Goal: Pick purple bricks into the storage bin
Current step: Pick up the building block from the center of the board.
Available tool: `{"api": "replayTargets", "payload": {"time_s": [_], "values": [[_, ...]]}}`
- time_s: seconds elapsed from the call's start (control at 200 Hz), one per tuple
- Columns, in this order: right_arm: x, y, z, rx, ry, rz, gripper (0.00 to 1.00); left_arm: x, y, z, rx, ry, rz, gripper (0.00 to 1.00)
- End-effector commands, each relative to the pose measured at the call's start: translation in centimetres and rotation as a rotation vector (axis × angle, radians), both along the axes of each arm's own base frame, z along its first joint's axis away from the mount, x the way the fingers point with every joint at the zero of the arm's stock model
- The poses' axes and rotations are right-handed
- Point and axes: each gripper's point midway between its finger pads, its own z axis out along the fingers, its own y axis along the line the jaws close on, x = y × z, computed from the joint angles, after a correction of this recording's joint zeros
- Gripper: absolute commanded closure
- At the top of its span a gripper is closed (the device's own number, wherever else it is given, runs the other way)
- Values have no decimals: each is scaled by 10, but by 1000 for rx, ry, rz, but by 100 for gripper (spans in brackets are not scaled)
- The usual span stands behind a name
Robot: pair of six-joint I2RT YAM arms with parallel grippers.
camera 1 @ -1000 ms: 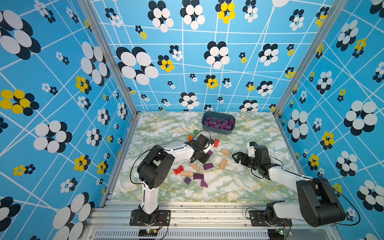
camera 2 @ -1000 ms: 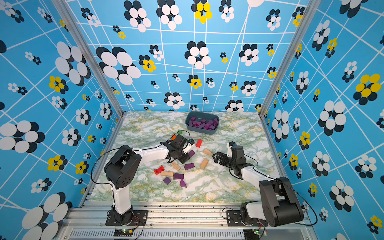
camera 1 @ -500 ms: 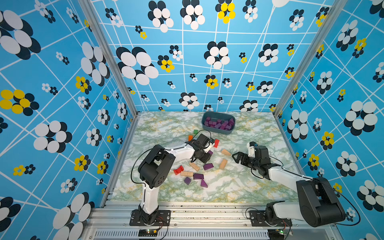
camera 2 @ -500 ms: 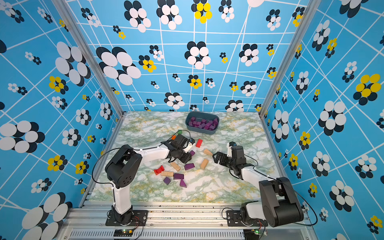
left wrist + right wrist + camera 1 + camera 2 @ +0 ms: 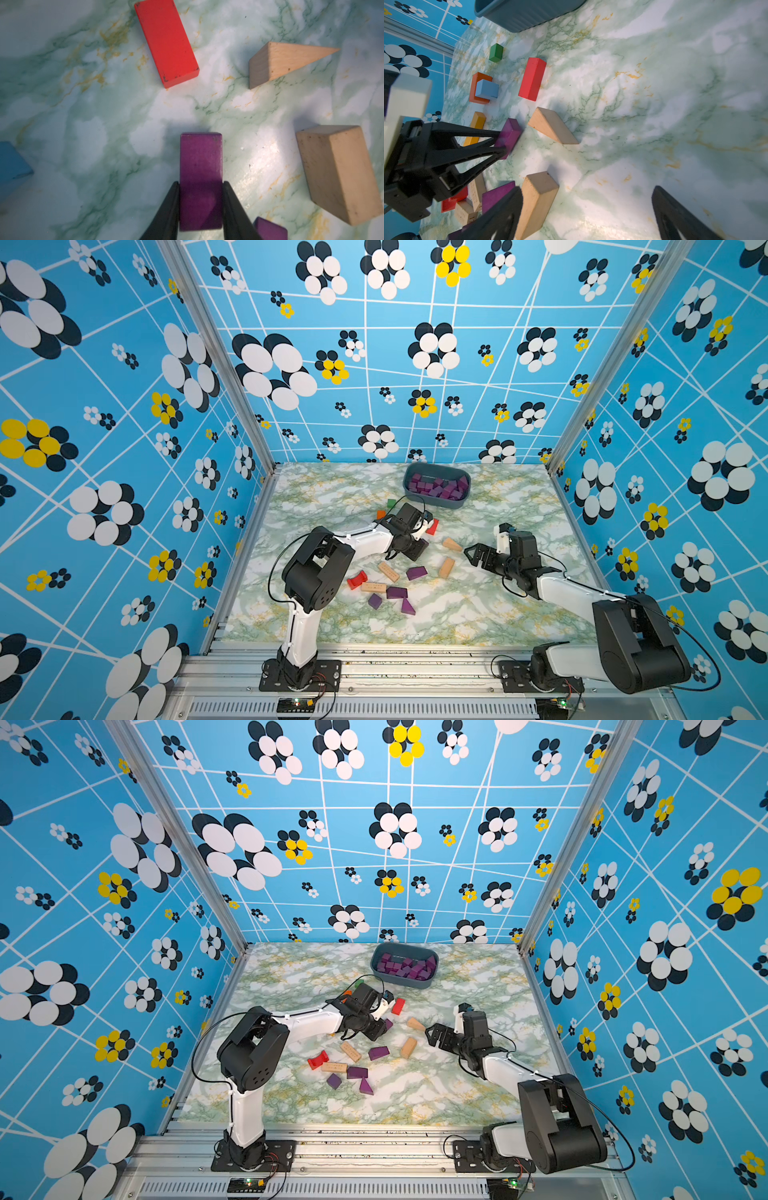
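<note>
My left gripper will lift outward over the storage bin's open top [image 5: 436,484] to release the purple brick, because the brick is low and the storage bin has upright sides.
In the left wrist view my left gripper [image 5: 201,184] is shut on a purple brick [image 5: 200,158], a short bar pinched across its width, low over the marble table. Both top views show that gripper [image 5: 419,549] [image 5: 380,1029] mid-table, in front of the storage bin [image 5: 434,502] [image 5: 401,982], which holds several purple bricks [image 5: 436,487]. More purple bricks [image 5: 416,572] [image 5: 397,592] [image 5: 407,607] lie loose nearer the front. My right gripper [image 5: 469,553] [image 5: 586,189] stands open to the right of the pile, holding nothing.
A red bar [image 5: 432,526], a tan wedge [image 5: 451,544] and a tan block [image 5: 446,567] lie between the two grippers. A red arch [image 5: 356,579] and tan bars [image 5: 388,571] sit front left. Green [image 5: 391,502] and orange [image 5: 380,514] blocks lie left of the bin.
The left wrist has shifted slightly at the purple brick beside the red bar. The right arm has not moved.
</note>
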Motion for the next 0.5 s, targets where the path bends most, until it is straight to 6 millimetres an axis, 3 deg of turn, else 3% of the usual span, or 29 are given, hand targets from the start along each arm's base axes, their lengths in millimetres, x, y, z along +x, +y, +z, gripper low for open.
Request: {"api": "replayTargets", "payload": {"time_s": [0.0,0.145,0.285,0.495], "values": [[-3,-1,-3,-6,23,-11,1,13,-16,29,-70,-45,0,72],[-2,-1,-3,-7,23,-12,1,38,-26,64,-121,-124,12,71],[-1,-3,-6,-15,25,-22,1,77,-30,94,-152,-176,54,70],[-1,5,-3,37,26,-6,1,136,-33,118,-195,-238,134,70]]}}
